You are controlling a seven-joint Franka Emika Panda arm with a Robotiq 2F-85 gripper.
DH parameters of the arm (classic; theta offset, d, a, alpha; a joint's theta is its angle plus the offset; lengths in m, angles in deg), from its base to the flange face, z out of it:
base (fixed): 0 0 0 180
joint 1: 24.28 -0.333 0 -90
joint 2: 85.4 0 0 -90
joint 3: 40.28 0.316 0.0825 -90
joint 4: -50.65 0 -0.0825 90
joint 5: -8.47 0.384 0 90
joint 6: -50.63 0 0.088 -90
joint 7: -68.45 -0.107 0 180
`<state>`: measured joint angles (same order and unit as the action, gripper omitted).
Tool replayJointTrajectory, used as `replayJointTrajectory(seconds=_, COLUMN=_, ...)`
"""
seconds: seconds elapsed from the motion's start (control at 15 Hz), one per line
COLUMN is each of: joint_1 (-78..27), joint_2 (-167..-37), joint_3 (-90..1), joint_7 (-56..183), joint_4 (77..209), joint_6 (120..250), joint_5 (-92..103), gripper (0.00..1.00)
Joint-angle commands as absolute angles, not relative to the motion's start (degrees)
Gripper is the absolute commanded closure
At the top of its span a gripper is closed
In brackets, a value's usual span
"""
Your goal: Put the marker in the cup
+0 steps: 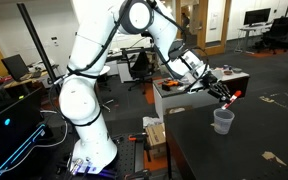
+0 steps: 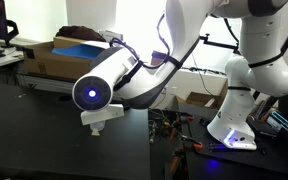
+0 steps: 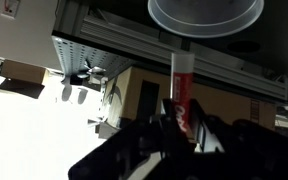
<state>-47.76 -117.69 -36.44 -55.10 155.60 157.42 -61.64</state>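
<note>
The marker's pale tip still hangs above the cup's rim, so the robot's gripper will next lower the red marker into the cup's opening and let go of it there.
My gripper is shut on the red marker and holds it in the air just above the clear plastic cup, which stands upright on the dark table. In the wrist view the marker sticks out from between the jaws, its pale tip pointing toward the cup's rim at the top of the frame. In an exterior view from behind the arm, the marker, gripper and upper part of the cup are hidden.
A grey cabinet stands next to the table behind the cup. A cardboard box sits on the floor by the robot base. In an exterior view a large cardboard box lies at the table's far side.
</note>
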Motion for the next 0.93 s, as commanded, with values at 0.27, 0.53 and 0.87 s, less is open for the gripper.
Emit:
replayJointTrajectory(seconds=0.27, joint_1=-45.5, joint_2=-122.1, joint_3=-34.7, joint_7=-57.0, joint_4=151.3, joint_6=156.2, joint_5=-64.1, gripper=0.95)
replayJointTrajectory(seconds=0.53, joint_1=-44.9, joint_2=-124.3, joint_3=-34.6, joint_7=-56.3, joint_4=149.8, joint_6=156.7, joint_5=-63.7, gripper=0.95)
replayJointTrajectory(seconds=0.87, joint_1=-44.4, joint_2=-126.3, joint_3=-34.0, joint_7=-55.3, joint_4=148.0, joint_6=157.2, joint_5=-63.2, gripper=0.53)
